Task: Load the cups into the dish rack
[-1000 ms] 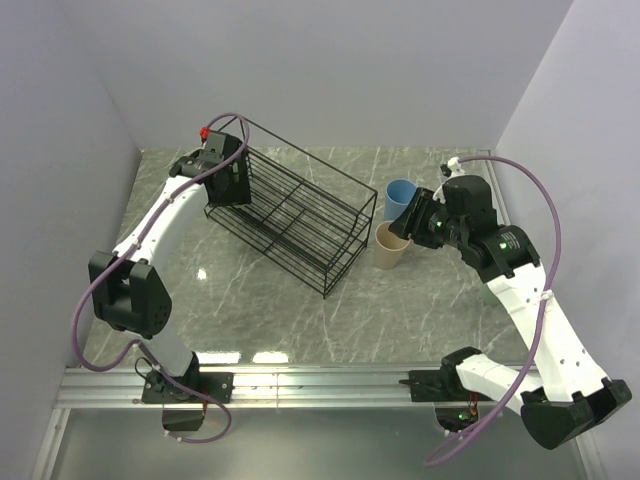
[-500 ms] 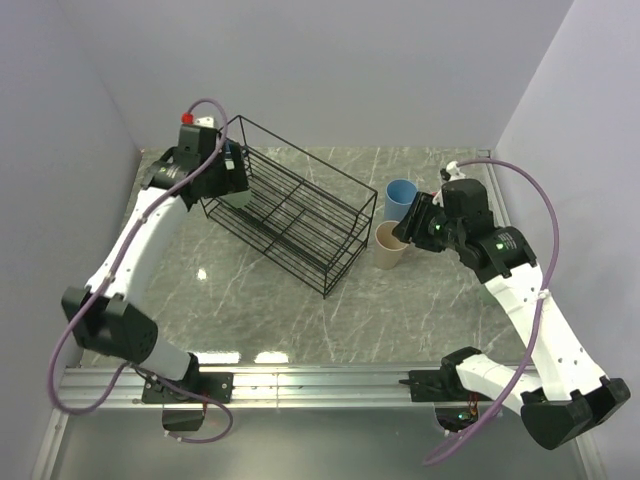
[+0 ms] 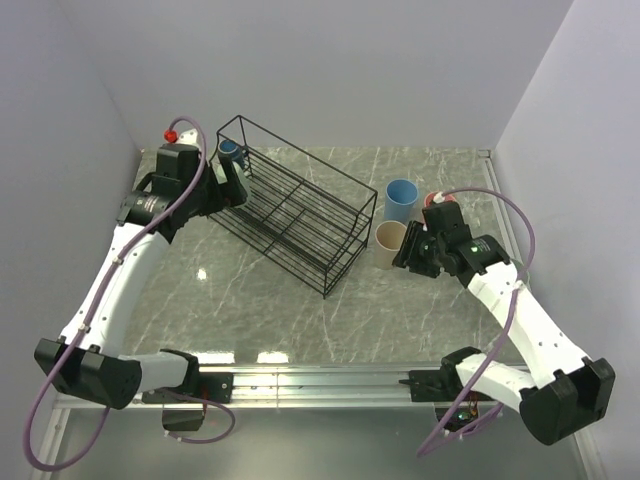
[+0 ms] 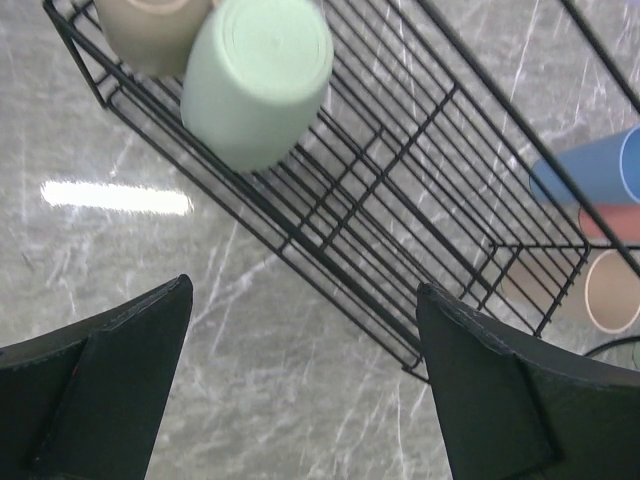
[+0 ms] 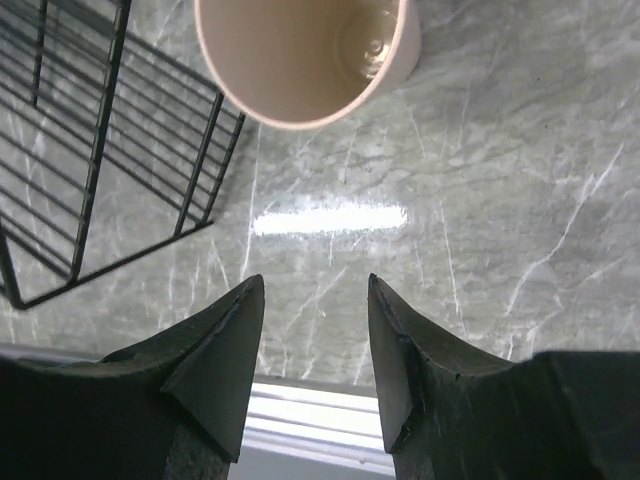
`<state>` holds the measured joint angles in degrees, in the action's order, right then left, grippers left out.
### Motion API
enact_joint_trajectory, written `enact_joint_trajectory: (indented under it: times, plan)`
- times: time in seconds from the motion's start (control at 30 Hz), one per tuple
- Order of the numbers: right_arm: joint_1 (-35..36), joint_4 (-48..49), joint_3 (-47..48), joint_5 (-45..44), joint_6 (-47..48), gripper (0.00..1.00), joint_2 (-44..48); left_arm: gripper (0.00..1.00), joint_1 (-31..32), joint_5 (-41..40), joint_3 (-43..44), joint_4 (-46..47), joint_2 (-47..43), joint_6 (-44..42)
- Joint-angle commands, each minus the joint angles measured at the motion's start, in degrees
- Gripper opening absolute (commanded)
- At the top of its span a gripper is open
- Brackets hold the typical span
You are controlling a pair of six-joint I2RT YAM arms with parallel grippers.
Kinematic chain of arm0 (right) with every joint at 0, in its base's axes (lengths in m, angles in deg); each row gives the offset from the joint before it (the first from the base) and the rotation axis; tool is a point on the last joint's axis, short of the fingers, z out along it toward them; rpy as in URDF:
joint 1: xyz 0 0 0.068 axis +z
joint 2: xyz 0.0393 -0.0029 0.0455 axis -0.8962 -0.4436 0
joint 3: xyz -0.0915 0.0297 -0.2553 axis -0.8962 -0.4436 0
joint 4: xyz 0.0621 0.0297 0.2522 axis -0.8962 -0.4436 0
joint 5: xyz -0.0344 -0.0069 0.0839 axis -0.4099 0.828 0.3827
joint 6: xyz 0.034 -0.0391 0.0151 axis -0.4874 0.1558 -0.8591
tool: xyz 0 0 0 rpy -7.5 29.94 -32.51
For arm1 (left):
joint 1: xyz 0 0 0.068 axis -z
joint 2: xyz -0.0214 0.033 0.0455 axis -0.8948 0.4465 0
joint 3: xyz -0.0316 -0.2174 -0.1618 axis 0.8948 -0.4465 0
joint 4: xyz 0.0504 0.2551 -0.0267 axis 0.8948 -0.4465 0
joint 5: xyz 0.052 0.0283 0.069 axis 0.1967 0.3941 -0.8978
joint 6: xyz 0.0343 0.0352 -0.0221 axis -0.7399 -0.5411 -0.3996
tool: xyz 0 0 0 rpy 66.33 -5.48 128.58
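Note:
The beige cup's rim [image 3: 402,243] is outward of my right gripper. My right gripper will next move outward and down onto that rim, at the side away from the rack [image 3: 300,215].
The black wire dish rack [image 3: 300,215] lies diagonally at mid-table. In the left wrist view a pale-green cup [image 4: 255,80] and a beige cup [image 4: 150,30] lie in the rack's [image 4: 400,130] far-left end. My left gripper [image 3: 238,188] is open and empty above the marble beside that end [image 4: 302,288]. A beige cup [image 3: 390,243], a blue cup [image 3: 402,200] and a salmon-pink cup [image 3: 437,200] stand right of the rack. My right gripper [image 3: 410,252] is open and empty just on the near side of the beige cup [image 5: 300,50], apart from it [image 5: 313,280].
Through the rack the left wrist view shows the blue cup [image 4: 590,170], the salmon-pink cup [image 4: 612,222] and the beige cup [image 4: 612,290]. The rack's near-right corner [image 5: 60,250] is left of my right gripper. The table's metal front rail [image 3: 320,380] runs along the near edge.
My left gripper has drawn up and back from the rack's far-left end, leaving the pale-green cup there. My right gripper has dropped toward the near side of the beige cup, uncovering the salmon-pink cup.

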<state>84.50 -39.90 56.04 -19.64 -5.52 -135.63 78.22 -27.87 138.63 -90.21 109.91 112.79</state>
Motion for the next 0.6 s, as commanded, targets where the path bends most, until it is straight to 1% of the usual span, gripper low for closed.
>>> enact_joint_trajectory:
  times: [0.0,0.23,0.43,0.57]
  plan:
    - [-0.45,5.53,0.22,-4.54,-2.39,0.54,-0.79,0.99,0.02,2.13,-0.92,0.38,-2.85,1.50]
    - [-1.33,6.50,3.82,-7.91,-2.39,0.55,-8.51,1.00,0.02,2.48,0.83,-2.52,-4.88,2.21]
    - [-2.64,7.64,5.50,-10.81,-1.60,0.55,-12.74,0.99,0.02,1.51,1.71,-4.99,-6.64,2.20]
    - [-4.49,9.48,6.29,-9.15,-0.81,0.55,-13.97,0.99,0.02,0.90,1.36,-6.92,-8.74,2.29]
